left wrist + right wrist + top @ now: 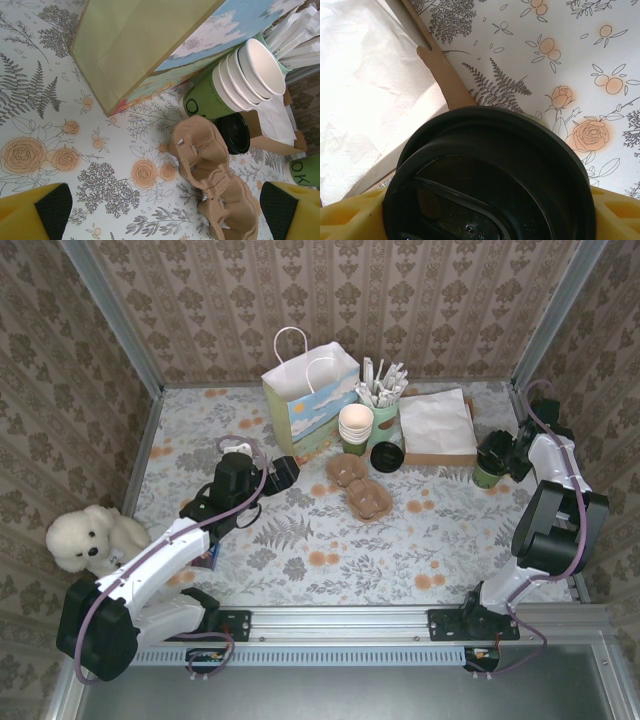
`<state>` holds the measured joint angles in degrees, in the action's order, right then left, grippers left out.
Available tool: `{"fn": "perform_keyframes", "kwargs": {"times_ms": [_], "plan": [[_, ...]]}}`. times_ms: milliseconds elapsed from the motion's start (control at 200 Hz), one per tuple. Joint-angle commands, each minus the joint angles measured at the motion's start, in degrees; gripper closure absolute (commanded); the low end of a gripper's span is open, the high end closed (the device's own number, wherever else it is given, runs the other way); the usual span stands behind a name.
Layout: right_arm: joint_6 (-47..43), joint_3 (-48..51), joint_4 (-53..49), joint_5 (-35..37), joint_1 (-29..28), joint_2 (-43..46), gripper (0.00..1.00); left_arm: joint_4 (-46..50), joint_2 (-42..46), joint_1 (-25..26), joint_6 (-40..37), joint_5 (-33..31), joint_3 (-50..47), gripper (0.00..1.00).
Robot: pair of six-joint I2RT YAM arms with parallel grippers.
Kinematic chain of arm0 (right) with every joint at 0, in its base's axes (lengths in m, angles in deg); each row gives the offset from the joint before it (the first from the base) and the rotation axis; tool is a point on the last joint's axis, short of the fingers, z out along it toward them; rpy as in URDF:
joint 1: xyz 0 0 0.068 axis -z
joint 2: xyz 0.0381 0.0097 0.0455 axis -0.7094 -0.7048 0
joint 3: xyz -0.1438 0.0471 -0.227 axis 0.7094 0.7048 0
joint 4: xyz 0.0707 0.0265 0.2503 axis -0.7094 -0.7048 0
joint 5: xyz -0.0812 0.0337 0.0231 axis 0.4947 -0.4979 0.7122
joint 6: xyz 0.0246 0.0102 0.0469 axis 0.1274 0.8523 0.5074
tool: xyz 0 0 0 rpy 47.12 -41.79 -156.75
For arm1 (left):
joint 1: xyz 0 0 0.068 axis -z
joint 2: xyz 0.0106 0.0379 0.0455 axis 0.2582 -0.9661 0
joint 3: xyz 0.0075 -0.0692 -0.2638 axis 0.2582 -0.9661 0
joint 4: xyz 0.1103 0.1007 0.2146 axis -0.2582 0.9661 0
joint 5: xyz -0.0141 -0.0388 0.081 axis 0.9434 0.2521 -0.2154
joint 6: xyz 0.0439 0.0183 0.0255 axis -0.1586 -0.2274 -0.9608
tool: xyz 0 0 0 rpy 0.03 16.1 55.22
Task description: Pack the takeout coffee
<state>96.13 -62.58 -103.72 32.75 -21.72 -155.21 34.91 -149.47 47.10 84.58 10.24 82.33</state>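
Note:
My right gripper is close to the napkin box's near corner, so it will shift outward toward that corner next and then release the green cup.
The brown pulp carrier tray lies flat mid-table. Behind it a stack of cream paper cups sits nested in a green cup. My left gripper hangs open just left of the tray, its yellow fingers wide apart with bare table and the tray's end between them. My right gripper is at the far right, closed around a green cup with a black lid. That cup stands beside the napkin box.
A paper bag with handles stands open at the back. A green cup of white sticks, a loose black lid and a white napkin stack in a brown box crowd the back right. A plush bear sits at the left wall.

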Motion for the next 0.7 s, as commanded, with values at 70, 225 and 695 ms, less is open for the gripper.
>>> {"fn": "perform_keyframes", "kwargs": {"times_ms": [70,225,695], "plan": [[0.46,-1.46,-0.4,0.59,0.28,-1.16,0.21,-0.19,0.78,-0.5,0.52,-0.54,0.28,0.0],[1.02,-1.79,0.91,-0.01,0.33,-1.59,0.21,-0.19,0.78,-0.59,0.34,-0.52,0.2,0.0],[3.46,-6.89,1.31,-2.65,-0.96,-6.93,0.21,-0.2,0.68,-0.7,0.16,-0.56,0.1,0.0]]}}
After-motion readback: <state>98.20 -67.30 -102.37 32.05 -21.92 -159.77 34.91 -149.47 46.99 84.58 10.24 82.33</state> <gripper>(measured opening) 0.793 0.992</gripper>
